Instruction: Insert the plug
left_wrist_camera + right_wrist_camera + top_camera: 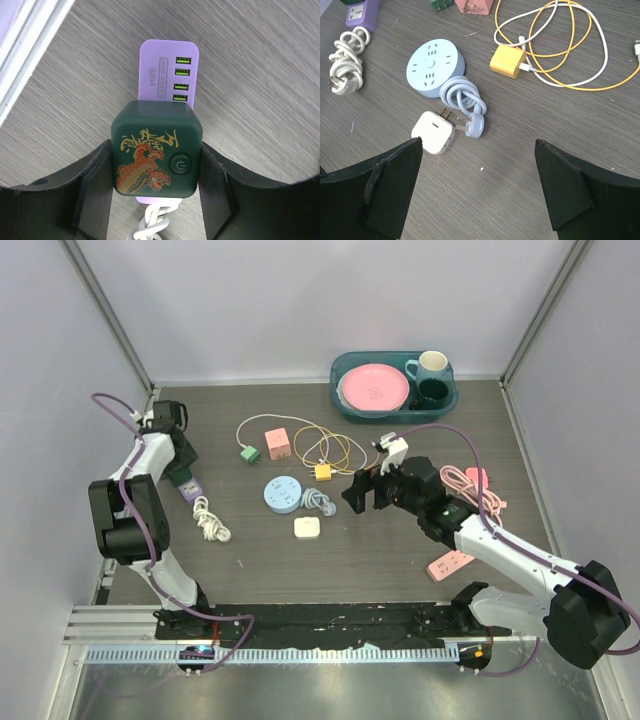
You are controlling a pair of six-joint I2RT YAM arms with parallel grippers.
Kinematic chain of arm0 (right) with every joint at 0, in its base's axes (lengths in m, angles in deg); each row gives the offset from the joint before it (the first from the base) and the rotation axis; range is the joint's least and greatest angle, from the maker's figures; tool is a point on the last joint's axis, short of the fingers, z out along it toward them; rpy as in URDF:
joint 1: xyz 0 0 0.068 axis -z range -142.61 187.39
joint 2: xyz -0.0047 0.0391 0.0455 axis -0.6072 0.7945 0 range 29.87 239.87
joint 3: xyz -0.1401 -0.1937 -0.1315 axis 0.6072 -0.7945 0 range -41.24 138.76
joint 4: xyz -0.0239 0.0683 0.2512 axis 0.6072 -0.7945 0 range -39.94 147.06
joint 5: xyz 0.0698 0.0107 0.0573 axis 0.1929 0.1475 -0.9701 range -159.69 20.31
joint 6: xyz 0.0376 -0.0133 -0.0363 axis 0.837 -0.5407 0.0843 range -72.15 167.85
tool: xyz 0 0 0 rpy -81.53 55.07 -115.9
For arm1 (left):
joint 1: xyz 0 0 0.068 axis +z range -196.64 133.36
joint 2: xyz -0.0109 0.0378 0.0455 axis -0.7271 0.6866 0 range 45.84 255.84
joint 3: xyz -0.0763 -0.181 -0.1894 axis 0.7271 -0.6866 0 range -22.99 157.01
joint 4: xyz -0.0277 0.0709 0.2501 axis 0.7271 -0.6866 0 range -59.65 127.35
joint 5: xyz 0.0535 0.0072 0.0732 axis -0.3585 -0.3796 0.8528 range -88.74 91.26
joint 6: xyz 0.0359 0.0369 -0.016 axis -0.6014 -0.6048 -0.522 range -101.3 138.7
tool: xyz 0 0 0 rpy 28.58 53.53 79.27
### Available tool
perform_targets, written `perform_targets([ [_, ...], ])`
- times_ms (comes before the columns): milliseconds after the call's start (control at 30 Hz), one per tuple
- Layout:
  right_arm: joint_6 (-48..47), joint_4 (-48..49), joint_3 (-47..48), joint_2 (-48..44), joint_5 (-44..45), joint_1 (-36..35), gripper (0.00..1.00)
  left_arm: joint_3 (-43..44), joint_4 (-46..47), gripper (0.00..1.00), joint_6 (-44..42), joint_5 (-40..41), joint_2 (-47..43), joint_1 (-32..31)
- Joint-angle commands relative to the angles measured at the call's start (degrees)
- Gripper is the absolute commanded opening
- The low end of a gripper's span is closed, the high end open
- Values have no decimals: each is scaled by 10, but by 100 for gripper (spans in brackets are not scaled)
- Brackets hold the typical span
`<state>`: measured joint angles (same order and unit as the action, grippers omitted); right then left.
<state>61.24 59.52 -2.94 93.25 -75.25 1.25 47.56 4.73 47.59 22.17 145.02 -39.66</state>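
The near end of the strip is clear of clutter, so my right gripper will move back and to the right in the top view, then down around the pink power strip's near end (449, 564).
A dark green cube plug (156, 150) with a dragon print sits on the near end of a purple power strip (162, 65) that has green USB ports. My left gripper (156, 167) is shut on the cube, one finger against each side. In the top view the left gripper (178, 462) is at the table's left side, over the purple strip (190, 489). My right gripper (479, 150) is open and empty above the table's middle (360, 492), just right of a white adapter (434, 132) and a round blue power strip (435, 67).
A coiled white cable (210, 520) lies by the purple strip. A blue plug (475, 125), a yellow charger (507, 61) with cables, a pink cube (277, 443) and a green plug (249, 453) lie mid-table. A teal tray (345, 400) with dishes stands at the back. A pink strip (450, 564) lies at the right.
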Motion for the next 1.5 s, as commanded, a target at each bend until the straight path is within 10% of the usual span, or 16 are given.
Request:
perform_targets([
  [0, -11, 3, 7, -17, 9, 4, 99, -1, -63, 6, -34, 20, 61, 16],
  [533, 1, -55, 46, -20, 33, 12, 100, -6, -63, 100, -30, 19, -63, 15],
  [1067, 225, -387, 80, -18, 154, 172, 100, -123, 1, 100, -109, -75, -332, -186],
  [1467, 406, -575, 61, -21, 308, 236, 94, -160, 19, 100, -147, -29, -366, -302],
])
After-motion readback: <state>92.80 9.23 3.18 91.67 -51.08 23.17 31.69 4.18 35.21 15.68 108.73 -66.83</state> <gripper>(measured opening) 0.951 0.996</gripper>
